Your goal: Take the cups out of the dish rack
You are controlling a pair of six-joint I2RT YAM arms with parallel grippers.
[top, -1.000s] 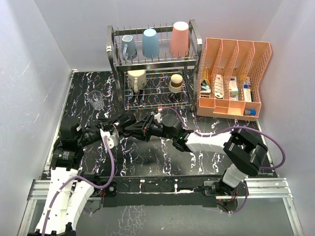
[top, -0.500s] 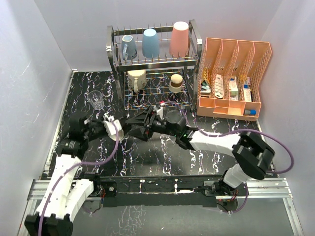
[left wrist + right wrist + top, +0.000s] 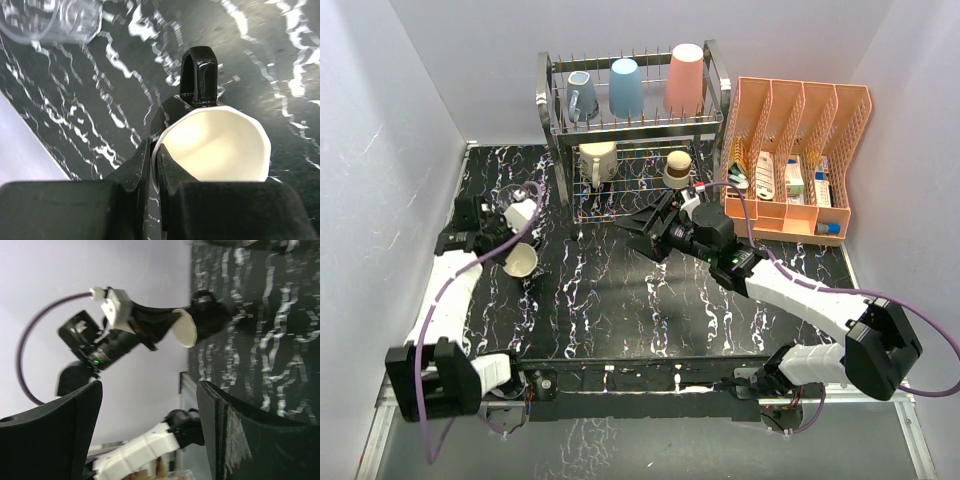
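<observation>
The dark mug goes outward and to the left in the top view with my left gripper next, down onto the bare tabletop beside the clear glass [image 3: 527, 190], for release.
The silver dish rack [image 3: 712, 118] stands at the back. Its top tier holds a grey-blue mug [image 3: 582, 96], a light-blue tumbler [image 3: 626, 86] and a salmon-pink tumbler [image 3: 685, 76]. A cream cup [image 3: 597, 160] and a brownish cup [image 3: 677, 168] sit on the lower tier. My left gripper [image 3: 518, 243] [image 3: 152, 156] is shut on the rim of a dark mug [image 3: 522, 262] [image 3: 215, 145] with a cream inside, at the left over the table. The mug also shows in the right wrist view [image 3: 206, 320]. A clear glass [image 3: 527, 190] [image 3: 55, 20] stands just behind it. My right gripper [image 3: 642, 236] [image 3: 150, 387] hangs open and empty in front of the rack.
An orange slotted organizer [image 3: 798, 110] with small boxes stands right of the rack. White walls close in the black marbled table [image 3: 620, 310] on the left, back and right.
The right gripper opened and let go of the dark mug, then drew back toward the rack. The left gripper shut on the mug's rim and carried it to the left, beside the glass.
</observation>
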